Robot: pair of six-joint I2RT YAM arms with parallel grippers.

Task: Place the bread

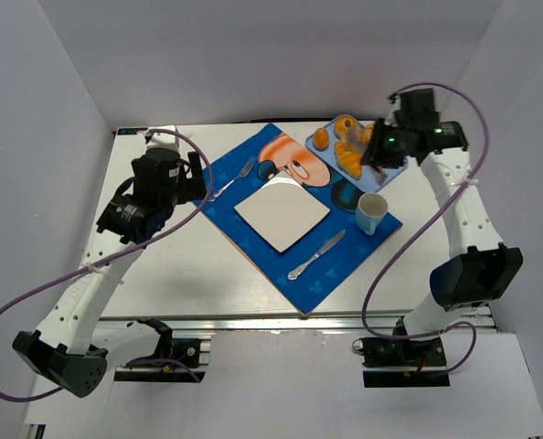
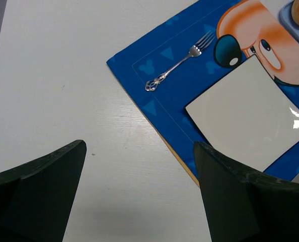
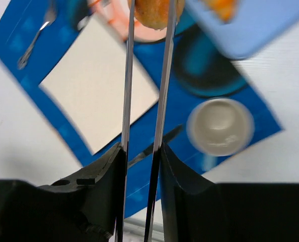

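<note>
I will next move my right gripper across and down over the plate to let go of the bread, because the white plate (image 1: 282,210) (image 3: 96,80) is below, to the left in the top view.
My right gripper (image 3: 142,151) is shut on a pair of thin metal tongs (image 3: 127,75). The tong tips pinch the bread (image 3: 152,12), a round golden-brown bun, held in the air. In the top view the right gripper (image 1: 381,151) hovers over the light blue tray (image 1: 390,174) at the back right. My left gripper (image 2: 139,151) is open and empty above bare table, left of the placemat (image 2: 154,108); it also shows in the top view (image 1: 194,178).
The plate (image 1: 282,214) lies in the middle of the placemat, with a fork (image 1: 235,178) to its left and a knife (image 1: 317,254) to its right. A mug (image 1: 372,213) stands near the tray. Orange pastries (image 1: 349,163) lie in the tray.
</note>
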